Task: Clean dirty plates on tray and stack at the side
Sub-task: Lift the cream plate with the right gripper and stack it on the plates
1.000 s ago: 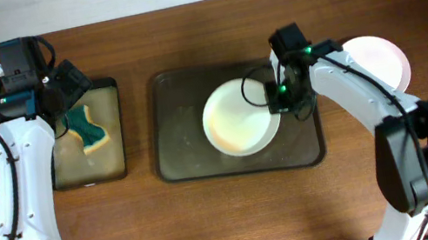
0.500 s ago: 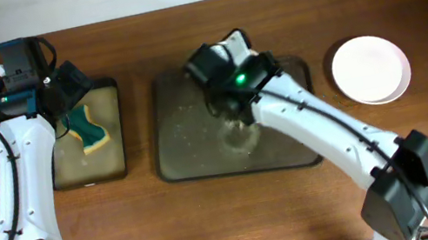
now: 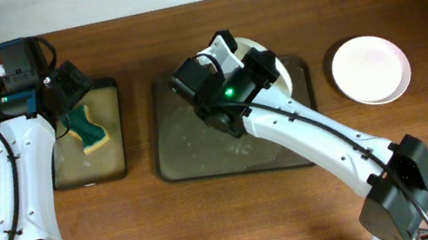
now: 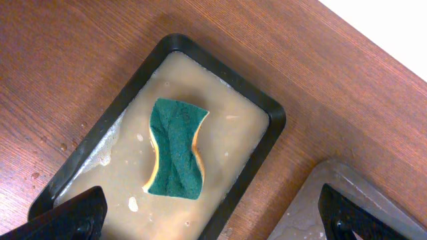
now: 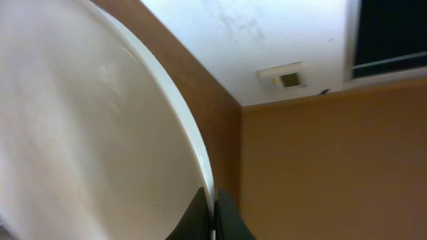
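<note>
I will next move my right gripper down and to the right in the overhead view and let go of its plate on top of the white plate, which lies beside the tray.
My right gripper (image 5: 213, 215) is shut on the rim of a white plate (image 5: 87, 133) and holds it tipped on edge. In the overhead view this plate (image 3: 254, 41) shows above the far part of the dark brown-grey tray (image 3: 192, 146), mostly hidden by my right arm and gripper (image 3: 260, 66). The tray surface is wet and speckled, with no plate lying on it. A white plate (image 3: 370, 68) lies on the table right of the tray. My left gripper (image 4: 213, 227) is open above the smaller black tray; it also shows in the overhead view (image 3: 68, 81).
The smaller black tray (image 3: 119, 159) on the left holds murky tan water and a green and yellow sponge (image 3: 91, 131). The sponge (image 4: 175, 150) lies flat in that tray (image 4: 267, 120). The wooden table's far edge runs behind both trays.
My right arm has swung from the tray's right side to over its far middle, lifting the plate off the tray and tipping it on edge. The left arm has not moved.
</note>
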{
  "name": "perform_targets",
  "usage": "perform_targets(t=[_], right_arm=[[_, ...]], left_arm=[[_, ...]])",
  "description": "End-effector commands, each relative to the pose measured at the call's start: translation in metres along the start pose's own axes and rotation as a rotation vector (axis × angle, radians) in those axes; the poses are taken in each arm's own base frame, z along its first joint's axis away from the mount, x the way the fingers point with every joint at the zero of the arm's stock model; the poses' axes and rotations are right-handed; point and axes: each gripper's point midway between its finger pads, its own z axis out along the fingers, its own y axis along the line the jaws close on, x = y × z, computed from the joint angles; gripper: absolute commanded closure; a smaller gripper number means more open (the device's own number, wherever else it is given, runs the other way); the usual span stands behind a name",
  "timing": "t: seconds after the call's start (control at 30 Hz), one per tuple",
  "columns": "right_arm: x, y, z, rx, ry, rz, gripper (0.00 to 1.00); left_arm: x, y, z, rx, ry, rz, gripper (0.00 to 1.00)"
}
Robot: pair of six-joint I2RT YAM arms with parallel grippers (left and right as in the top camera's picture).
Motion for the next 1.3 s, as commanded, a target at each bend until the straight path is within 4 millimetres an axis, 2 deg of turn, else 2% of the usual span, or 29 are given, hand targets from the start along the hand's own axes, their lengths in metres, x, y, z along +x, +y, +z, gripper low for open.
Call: perform_targets(t=[0.0,0.03,0.1,0.17,0.2,0.27,0.3,0.33,0.4,0.47,0.5,0.57,0.63,0.73,0.83,0.93,1.0,1.1,1.27], right_arm=[[0.010,0.031,0.016,-0.282,0.062,0.005,0.96],[0.017,0.022,0.023,-0.248,0.086,-0.011,0.96],[0.025,-0.024,0.027,-0.043,0.109,0.132,0.96],[0.024,-0.036,0.024,-0.011,0.095,0.208,0.96],[0.021,-0.024,0.024,-0.078,0.091,0.225,0.96],[0.021,0.032,0.022,-0.398,0.097,0.008,0.96],[0.025,0.052,0.018,-0.524,0.086,-0.113,0.96],[0.030,0.055,0.025,-0.553,0.113,-0.092,0.96],[0.033,0.036,0.046,-0.481,0.176,0.107,0.96],[0.042,0.011,0.076,-0.420,0.235,0.308,0.96],[0.052,-0.003,0.096,-0.391,0.283,0.434,0.96],[0.070,-0.015,0.125,-0.445,0.352,0.583,0.96],[0.087,-0.021,0.149,-0.586,0.402,0.723,0.96],[0.118,-0.042,0.177,-0.810,0.448,0.977,0.96],[0.172,-0.070,0.205,-0.801,0.518,1.143,0.96],[0.212,-0.068,0.220,-0.760,0.581,1.207,0.96],[0.227,-0.057,0.230,-0.740,0.590,1.222,0.95],[0.240,-0.042,0.245,-0.690,0.589,1.268,0.88],[0.248,-0.039,0.256,-0.632,0.576,1.268,0.89]], left_arm=[[0.001,0.000,0.002,0.001,0.008,0.000,0.01],[0.001,0.000,0.002,0.001,0.007,0.000,0.01],[0.001,0.000,0.002,0.001,0.008,0.001,0.01],[0.001,0.000,0.002,0.002,0.008,0.000,0.01],[0.001,0.000,0.002,0.001,0.008,0.000,0.01],[0.001,0.000,0.002,0.001,0.008,0.001,0.01],[0.001,0.000,0.002,0.001,0.008,0.001,0.01],[0.001,0.000,0.002,0.001,0.008,0.000,0.01],[0.001,0.000,0.002,0.001,0.008,0.000,0.01],[0.001,0.000,0.002,0.001,0.008,0.000,0.01],[0.001,0.000,0.002,0.001,0.008,0.000,0.01],[0.001,0.000,0.002,0.001,0.008,0.000,0.01],[0.001,0.000,0.002,0.001,0.008,0.000,0.01],[0.001,0.000,0.002,0.001,0.008,0.000,0.00],[0.001,0.000,0.002,0.001,0.008,0.000,0.01],[0.001,0.000,0.002,0.001,0.008,0.001,0.01],[0.001,0.000,0.002,0.001,0.008,0.001,0.01],[0.001,0.000,0.002,0.001,0.008,0.001,0.01],[0.001,0.000,0.002,0.001,0.008,0.000,0.01]])
